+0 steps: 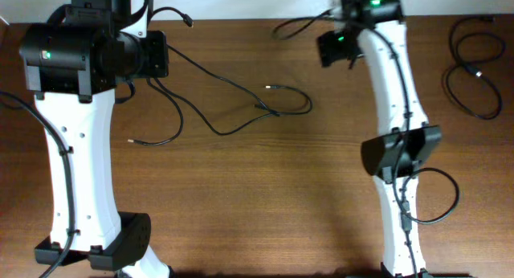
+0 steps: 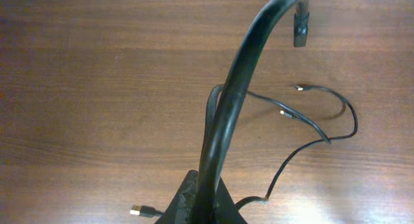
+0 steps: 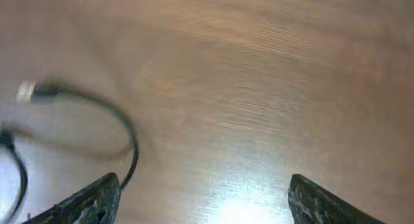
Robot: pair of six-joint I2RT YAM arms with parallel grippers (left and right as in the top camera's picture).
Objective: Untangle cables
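To the right in the overhead view and lower, I will carry my left gripper toward the bare tabletop between the grippers, releasing the cable where there is room.
Thin black cables [image 1: 241, 105] lie crossed in loose loops on the wooden table, left of centre; they also show in the left wrist view [image 2: 317, 120]. My left gripper [image 2: 202, 201] is shut on a black cable [image 2: 236, 88] that arcs up to a connector [image 2: 301, 30]. In the overhead view this gripper [image 1: 138, 25] sits at the far left, mostly hidden by the wrist. My right gripper [image 3: 207, 204] is open and empty above the table. A blurred black cable [image 3: 126, 136] with a plug [image 3: 26, 91] lies just inside its left finger. In the overhead view the right gripper [image 1: 344, 11] is at the far edge.
A separate coiled black cable [image 1: 475, 69] lies at the far right of the table. A USB plug [image 2: 139, 211] lies beside the left fingers. Another cable [image 1: 293, 25] runs along the far edge toward the right gripper. The arm bases stand at the near edge.
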